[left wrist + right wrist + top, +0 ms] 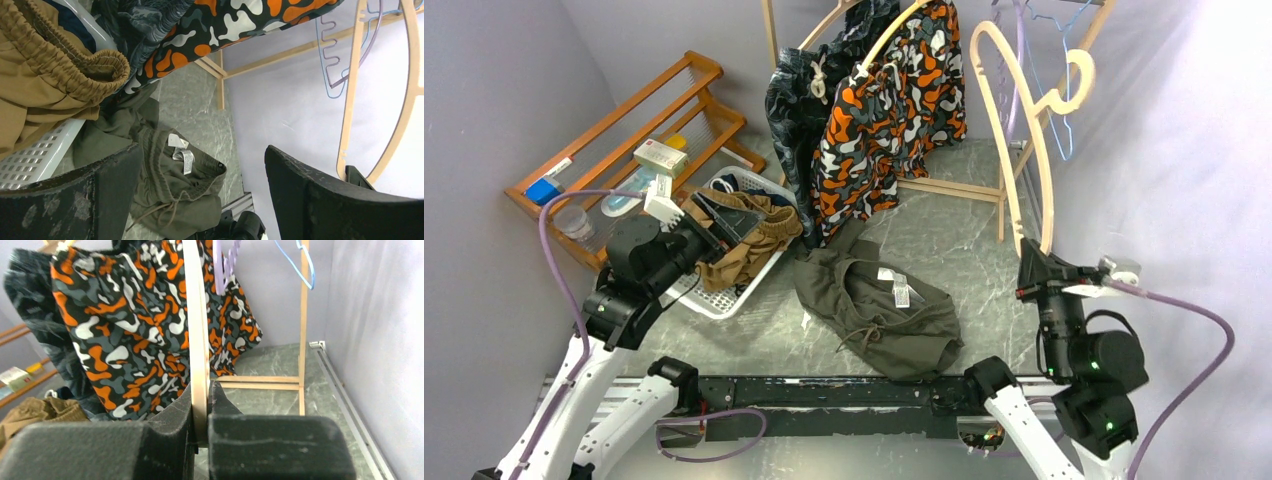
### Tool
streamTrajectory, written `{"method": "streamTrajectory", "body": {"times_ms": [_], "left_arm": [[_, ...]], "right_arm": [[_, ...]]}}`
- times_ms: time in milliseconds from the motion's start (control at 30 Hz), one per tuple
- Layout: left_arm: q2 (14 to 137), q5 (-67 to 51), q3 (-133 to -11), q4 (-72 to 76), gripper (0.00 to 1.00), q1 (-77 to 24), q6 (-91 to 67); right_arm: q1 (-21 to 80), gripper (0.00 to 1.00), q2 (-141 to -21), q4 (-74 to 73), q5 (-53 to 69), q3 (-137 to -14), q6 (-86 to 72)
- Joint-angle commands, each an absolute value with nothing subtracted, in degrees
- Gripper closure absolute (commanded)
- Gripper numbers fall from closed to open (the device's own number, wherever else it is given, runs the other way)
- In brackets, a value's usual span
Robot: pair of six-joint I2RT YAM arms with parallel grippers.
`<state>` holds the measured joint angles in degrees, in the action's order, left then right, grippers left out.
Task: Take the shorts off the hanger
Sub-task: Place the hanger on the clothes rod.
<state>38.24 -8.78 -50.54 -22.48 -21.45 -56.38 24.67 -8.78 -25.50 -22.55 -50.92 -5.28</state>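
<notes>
My right gripper will next move the wooden hanger, bare of shorts, outward to the rack spot [1006, 12] beside the purple hanger and let go of it there.
My right gripper [1034, 265] is shut on the lower end of a bare wooden hanger [1022, 150], also seen in the right wrist view [199, 330] between the closed fingers [175, 415]. The camouflage shorts [889, 110] and the dark leaf-print shorts [792, 100] hang on hangers on the rack. The olive-grey shorts [879, 310] lie crumpled on the table. The tan shorts [744, 240] lie in the white basket [724, 300], over a bit of navy fabric [759, 188]. My left gripper [699, 235] is open and empty beside the basket; its view shows the olive-grey shorts [175, 185] between its fingers [70, 200].
A wooden shelf [614, 130] with boxes and a cup stands at the left wall. The wooden rack frame [954, 188] stands at the back with a purple hanger [1022, 40] and a blue hanger [1064, 120]. Walls close in left and right.
</notes>
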Motion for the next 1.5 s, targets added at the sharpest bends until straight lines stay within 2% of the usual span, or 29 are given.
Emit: {"method": "streamTrajectory", "body": {"times_ms": [0,800,1467], "left_arm": [[39.15,-11.37,-50.69,-21.19,0.05,-21.09,-56.45],[40.07,-13.21,-48.17,-20.26,0.05,-21.09,-57.76],[41.65,-14.65,-47.12,-18.71,0.05,-21.09,-58.09]], "right_arm": [[23.67,1.0,-13.05,-25.99,-23.56,-53.0,-5.52],[17.91,1.0,-41.26,-36.89,-26.18,-73.59,-18.22],[17.88,1.0,-50.98,-34.19,-24.74,-81.7,-11.1]]}}
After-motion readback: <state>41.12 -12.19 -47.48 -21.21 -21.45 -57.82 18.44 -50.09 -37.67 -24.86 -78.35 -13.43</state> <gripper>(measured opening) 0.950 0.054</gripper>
